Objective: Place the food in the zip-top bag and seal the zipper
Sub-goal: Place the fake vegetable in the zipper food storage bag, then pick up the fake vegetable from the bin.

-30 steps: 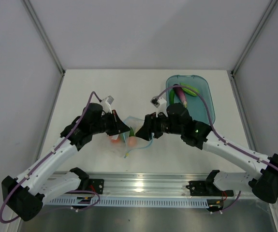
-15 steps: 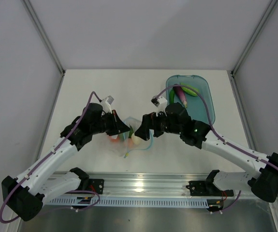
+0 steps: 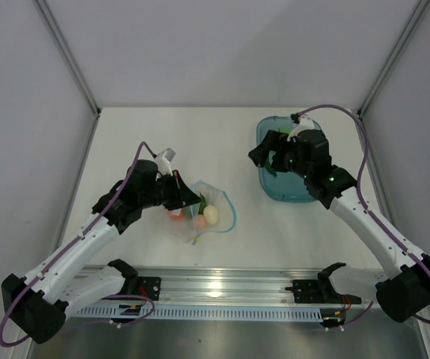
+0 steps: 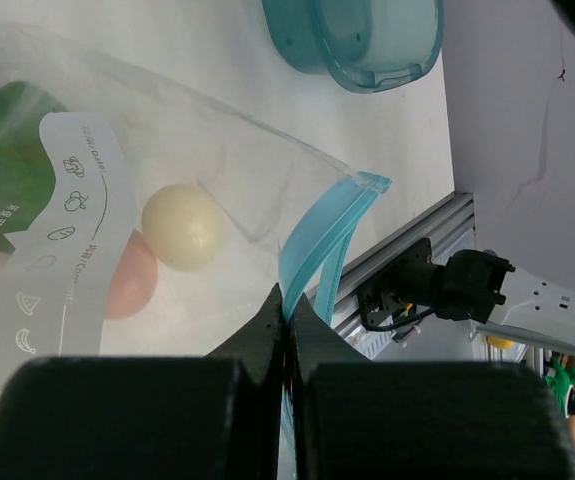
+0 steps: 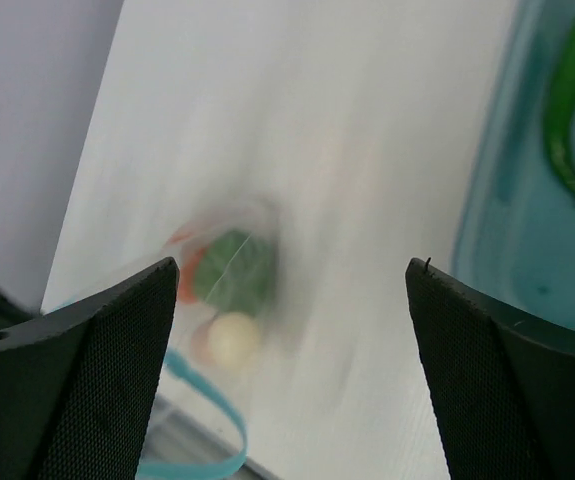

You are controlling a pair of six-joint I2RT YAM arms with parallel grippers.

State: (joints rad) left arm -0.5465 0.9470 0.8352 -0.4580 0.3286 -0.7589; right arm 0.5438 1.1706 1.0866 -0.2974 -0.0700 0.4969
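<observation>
I need to lower my right gripper to the right in its wrist view onto the green pepper's thin end, since that lies below it on that side.
The clear zip-top bag lies on the table with its mouth held up. My left gripper is shut on the light blue zipper at the mouth's edge. Inside the bag lie pieces of food: a cream-white ball, an orange piece and a green piece. My right gripper hangs open and empty over the left end of the blue tray. A green pepper lies in that tray. The right wrist view is blurred and shows the bag far below the fingers.
The translucent blue oval tray stands at the back right of the white table. An aluminium rail with both arm bases runs along the near edge. Grey walls close in both sides and the back.
My right gripper opened at the bag's mouth, left the white ball inside, then swung back and to the right, over the tray. The left gripper kept its hold on the zipper.
</observation>
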